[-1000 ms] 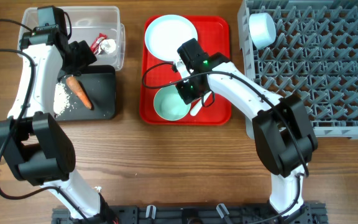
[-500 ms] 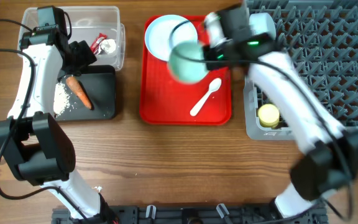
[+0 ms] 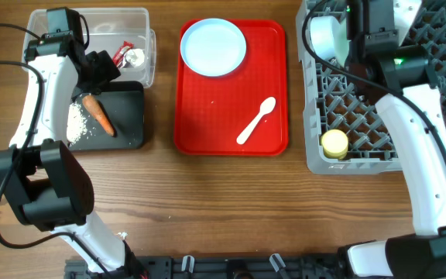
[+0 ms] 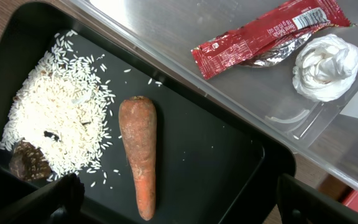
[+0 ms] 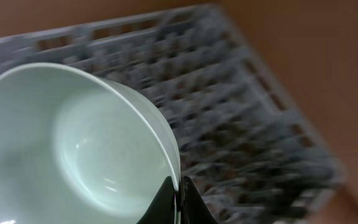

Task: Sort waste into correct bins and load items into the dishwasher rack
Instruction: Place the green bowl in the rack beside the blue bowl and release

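Note:
My right gripper is to lower, tilt and shift to the left in the overhead view. It needs to set the bowl (image 5: pixel 73 155) beside the blue bowl, where the rack slots are empty.
My right gripper (image 5: pixel 180 199) is shut on the rim of a pale green bowl (image 5: pixel 73 155) and holds it over the far left part of the grey dishwasher rack (image 5: pixel 241 93). In the overhead view the right gripper (image 3: pixel 360 37) is above the rack (image 3: pixel 424 101), and the arm hides most of the bowl. My left gripper (image 4: pixel 179 205) is open and empty above a black tray (image 4: pixel 229 162) that holds a carrot (image 4: pixel 138 155) and loose rice (image 4: pixel 61 124). A white plate (image 3: pixel 213 46) and a white spoon (image 3: pixel 255 120) lie on the red tray (image 3: pixel 207 132).
A clear bin (image 3: pixel 142 19) behind the black tray (image 3: pixel 130 116) holds a red wrapper (image 4: pixel 260 40) and a crumpled white tissue (image 4: pixel 325 65). A white cup (image 3: pixel 322 35) and a yellow item (image 3: pixel 334 143) sit in the rack. A dark lump (image 4: pixel 30 158) lies in the rice.
My right gripper has lifted the green bowl off the red tray and carried it right and back, over the rack. The left arm has not moved.

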